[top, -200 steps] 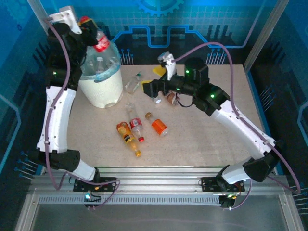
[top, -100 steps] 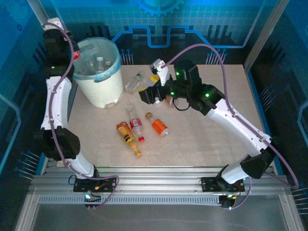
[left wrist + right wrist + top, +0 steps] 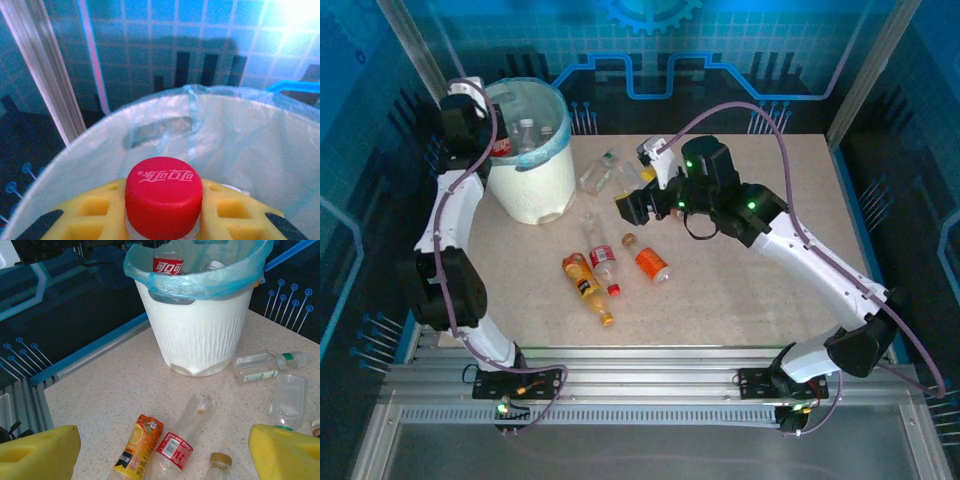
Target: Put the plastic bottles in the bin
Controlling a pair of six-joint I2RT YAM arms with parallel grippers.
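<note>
I need to lower the cola bottle further into the bin [image 3: 535, 185] with my left gripper next, toward the bottles lying there, and then let go of it.
The bin [image 3: 535, 185] is a white bucket with a blue-green liner at the table's far left. My left gripper [image 3: 485, 140] is at its left rim, shut on a cola bottle [image 3: 501, 148]. Close up, its yellow fingers [image 3: 235, 210] clamp the neck under the red cap [image 3: 163, 192]. My right gripper [image 3: 633, 206] hangs open over the table's middle, nothing between its yellow fingers [image 3: 42, 455]. Below it lie a red-labelled clear bottle [image 3: 183, 439], an orange-labelled bottle [image 3: 137, 444] and a gold-capped bottle [image 3: 219, 463]. Other bottles [image 3: 526, 130] lie inside the bin [image 3: 200, 325].
A green-capped clear bottle [image 3: 265, 367] and a square clear bottle [image 3: 289, 400] lie right of the bin. An orange bottle [image 3: 651, 263] lies mid-table. Blue panel walls and metal posts [image 3: 420, 45] stand close behind the bin. Bare tabletop [image 3: 770, 290] stretches to the right.
My left gripper swung the cola bottle from above the bin out to the left, then down to the bin's left rim. My right gripper moved lower toward the lying bottles.
</note>
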